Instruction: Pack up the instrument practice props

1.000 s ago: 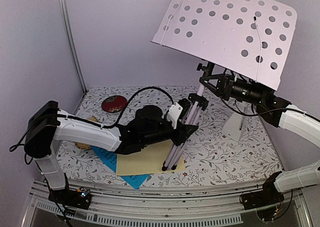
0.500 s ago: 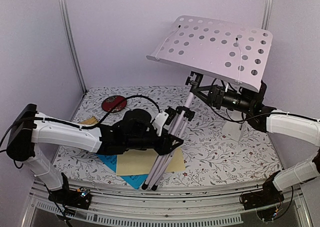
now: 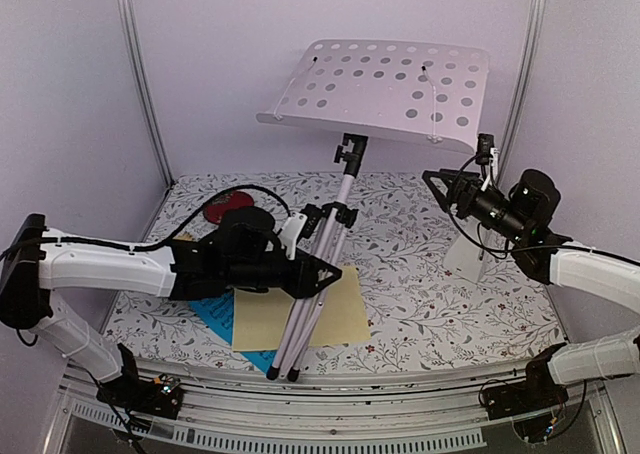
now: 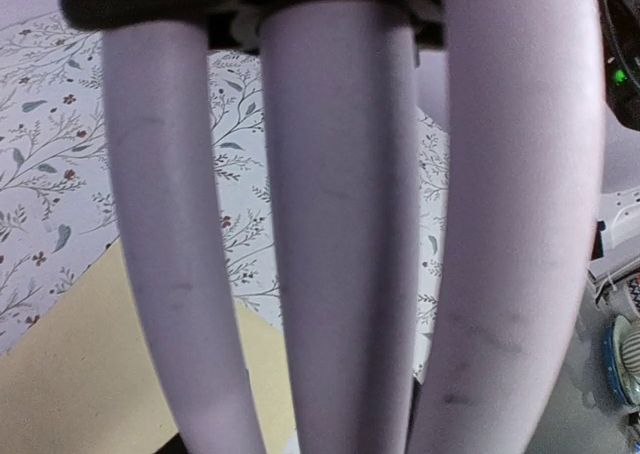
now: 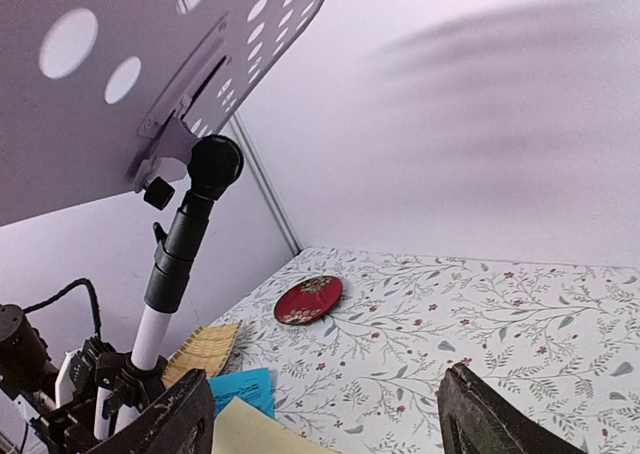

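Observation:
I will lower the folded legs onto the pale-yellow sheet below my left gripper next, tip the stand flat and release it, since the stand's desk hangs high.
The music stand leans over the table, its white perforated desk (image 3: pixel 380 89) up at the back and its folded silver legs (image 3: pixel 296 319) reaching down to the near edge. My left gripper (image 3: pixel 314 275) is shut on those legs, which fill the left wrist view as silver tubes (image 4: pixel 340 234). Off to the right, clear of the stand, my right gripper (image 3: pixel 450 188) is open and empty; its fingertips (image 5: pixel 182 420) frame bare tablecloth. A pale-yellow sheet (image 3: pixel 340 314) overlaps a blue sheet (image 3: pixel 214 316) under the legs. The white metronome (image 3: pixel 462 259) stands behind the right arm.
A round red dish (image 3: pixel 222 203) (image 5: pixel 309 299) lies at the back left, partly behind the left arm's cable. A corner of the woven bamboo tray (image 5: pixel 205 349) shows beside the blue sheet (image 5: pixel 240 387). White walls close in the left, back and right.
The right gripper has let go of the stand below the desk, opened and drawn back to the right. The left arm has swung the stand leftward, and the desk has tipped flatter and lower.

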Tool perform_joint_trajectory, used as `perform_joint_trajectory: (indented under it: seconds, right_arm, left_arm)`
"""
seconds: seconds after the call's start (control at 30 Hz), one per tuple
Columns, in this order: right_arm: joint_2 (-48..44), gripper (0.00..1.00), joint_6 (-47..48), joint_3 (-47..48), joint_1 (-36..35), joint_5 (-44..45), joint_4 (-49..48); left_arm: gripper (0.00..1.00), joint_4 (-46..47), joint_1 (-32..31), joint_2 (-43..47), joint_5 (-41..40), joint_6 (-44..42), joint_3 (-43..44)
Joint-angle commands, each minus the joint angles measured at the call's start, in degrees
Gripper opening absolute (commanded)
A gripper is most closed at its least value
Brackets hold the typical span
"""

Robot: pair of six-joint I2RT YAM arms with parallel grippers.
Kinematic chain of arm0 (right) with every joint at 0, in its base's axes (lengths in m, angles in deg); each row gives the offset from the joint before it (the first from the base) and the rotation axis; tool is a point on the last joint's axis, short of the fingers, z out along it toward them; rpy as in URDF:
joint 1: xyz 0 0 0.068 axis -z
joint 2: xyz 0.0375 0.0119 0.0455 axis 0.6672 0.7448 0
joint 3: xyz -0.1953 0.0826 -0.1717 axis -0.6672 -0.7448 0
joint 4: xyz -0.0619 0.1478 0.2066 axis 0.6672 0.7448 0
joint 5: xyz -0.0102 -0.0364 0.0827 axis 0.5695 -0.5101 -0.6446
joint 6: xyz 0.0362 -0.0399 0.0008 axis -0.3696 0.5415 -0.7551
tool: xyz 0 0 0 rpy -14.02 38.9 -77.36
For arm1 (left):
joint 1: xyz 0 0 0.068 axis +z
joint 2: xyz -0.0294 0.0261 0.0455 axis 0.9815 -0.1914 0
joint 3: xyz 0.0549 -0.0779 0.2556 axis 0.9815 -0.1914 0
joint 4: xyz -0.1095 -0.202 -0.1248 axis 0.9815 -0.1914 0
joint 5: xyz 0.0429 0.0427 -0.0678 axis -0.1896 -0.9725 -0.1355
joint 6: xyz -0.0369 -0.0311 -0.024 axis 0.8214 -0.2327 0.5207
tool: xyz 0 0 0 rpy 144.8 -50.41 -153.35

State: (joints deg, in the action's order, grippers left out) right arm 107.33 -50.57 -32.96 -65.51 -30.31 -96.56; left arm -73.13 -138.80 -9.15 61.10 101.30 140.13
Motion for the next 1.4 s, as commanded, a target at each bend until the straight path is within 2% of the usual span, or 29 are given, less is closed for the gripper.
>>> perform_joint_trajectory:
  seconds: [0.0,0.1,0.27,0.47,0.67,0.87,1.37]
  right_arm:
    - [-5.0,0.79,2.6,-1.9,0.0,8.3,2.4]
    - [-7.8,0.79,3.6,-2.6,0.1,12.5,5.2]
    - [-13.8,0.81,6.1,-3.5,0.2,17.1,10.2]
    - [-22.9,0.81,10.0,-3.4,0.2,22.6,16.8]
    - [-29.8,0.83,14.1,-2.2,0.2,29.0,23.2]
    - [-33.5,0.83,14.8,-1.7,0.1,30.5,25.7]
    - [-32.9,0.83,13.5,-2.8,0.2,30.1,26.9]
  left_arm:
    - [0.0,11.4,3.0,9.5,-0.8,-4.7,1.8]
    - [0.0,4.0,4.7,11.3,1.5,-6.8,1.3]
    - [0.0,-2.7,8.6,13.2,8.6,-10.9,-1.9]
    - [0.0,-12.8,11.6,11.9,12.2,-19.6,-0.4]
    - [0.0,-14.7,14.1,9.9,12.4,-22.5,-0.9]
    - [0.0,-19.5,15.7,3.0,12.4,-24.1,2.9]
    - [0.0,-24.2,16.9,-8.4,11.7,-26.3,10.4]
